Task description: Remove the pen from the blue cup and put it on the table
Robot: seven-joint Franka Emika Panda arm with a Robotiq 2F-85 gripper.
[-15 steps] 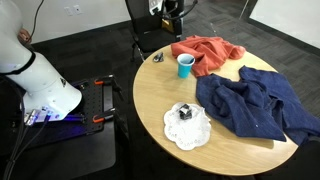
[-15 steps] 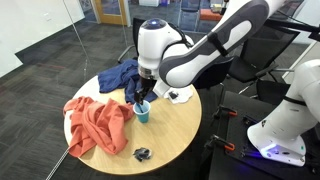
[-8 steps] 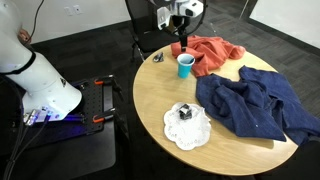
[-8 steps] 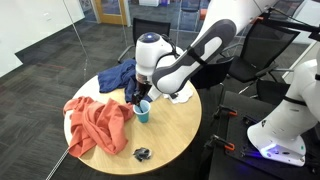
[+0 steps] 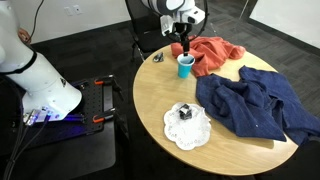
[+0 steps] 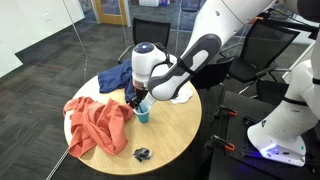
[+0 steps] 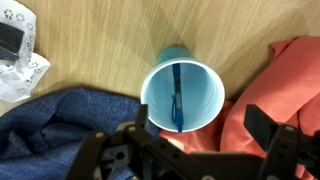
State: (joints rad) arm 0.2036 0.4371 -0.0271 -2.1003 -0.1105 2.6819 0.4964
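Note:
Next, my gripper moves down toward the cup's opening and closes on the pen's upper end (image 7: 180,122), because that end points up between my open fingers.
A blue cup (image 7: 183,95) stands upright on the round wooden table (image 5: 165,95); it also shows in both exterior views (image 5: 185,66) (image 6: 142,112). A dark blue pen (image 7: 176,98) leans inside the cup. My gripper (image 7: 190,142) hangs open straight above the cup, fingers spread either side of its rim and holding nothing. In both exterior views the gripper (image 5: 183,46) (image 6: 136,97) is just above the cup.
An orange-red cloth (image 7: 285,90) lies beside the cup, touching it. A blue cloth (image 7: 60,125) lies on the other side. A white doily with a small black object (image 5: 186,124) sits near the table's front. A small dark item (image 6: 142,153) lies near the edge.
The gripper has come down from higher up to just over the blue cup. The cup and pen have not moved.

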